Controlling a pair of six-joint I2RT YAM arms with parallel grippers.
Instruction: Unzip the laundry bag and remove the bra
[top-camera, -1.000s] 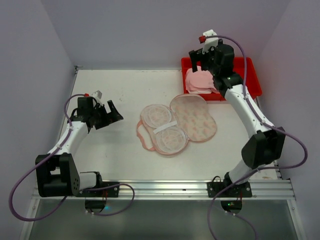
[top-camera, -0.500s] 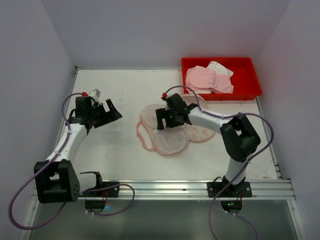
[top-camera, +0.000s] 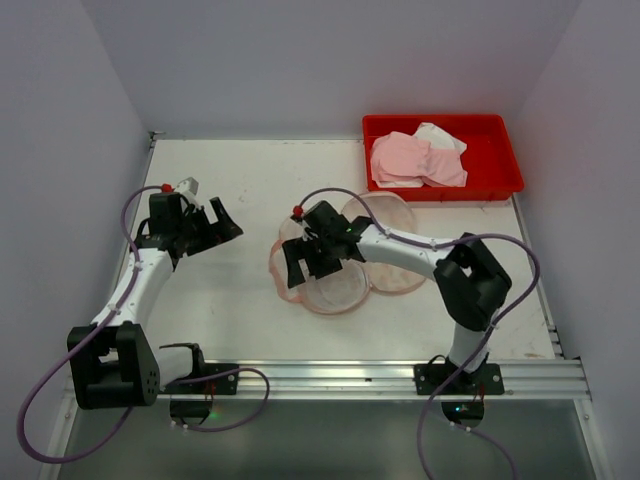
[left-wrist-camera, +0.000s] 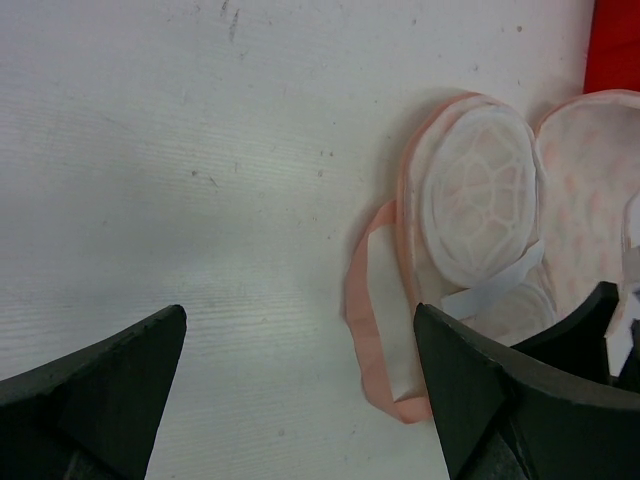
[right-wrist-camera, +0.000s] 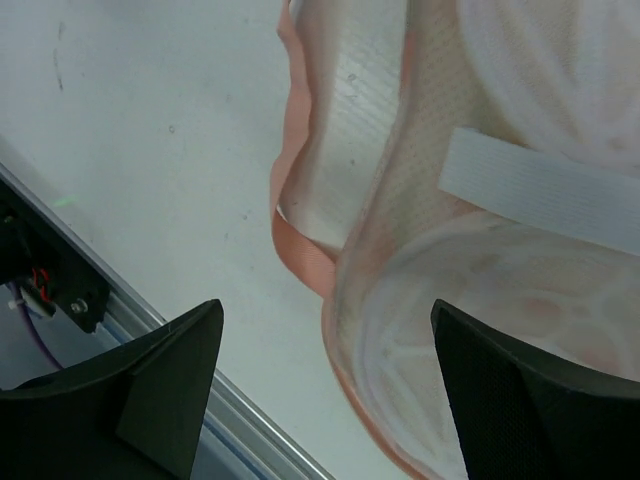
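My right gripper moves outward across the bag onto the lid's far edge (top-camera: 407, 205) beside the red tray (top-camera: 505, 186) next, because the lid lies open.
The laundry bag (top-camera: 392, 252) lies unzipped and spread open at the table's middle, cream with pink print and pink trim. Two white mesh domes (left-wrist-camera: 478, 192) joined by a white strap (right-wrist-camera: 545, 187) show in its left half, and its pink loop (left-wrist-camera: 366, 310) lies flat on the table to the left. My right gripper (top-camera: 300, 264) is open and empty, held low over the bag's near-left edge (right-wrist-camera: 440, 330). My left gripper (top-camera: 226, 224) is open and empty, left of the bag and apart from it. A pink garment (top-camera: 405, 158) lies in the red tray (top-camera: 505, 186).
The red tray stands at the back right and also holds a white cloth (top-camera: 437, 134). White walls close in the table on the left, back and right. A metal rail (top-camera: 330, 378) runs along the near edge and shows in the right wrist view (right-wrist-camera: 70, 300).
My right arm has swung from the red tray down to the bag, then further left over its near-left edge. The bag has shifted slightly left. The left arm has barely moved.
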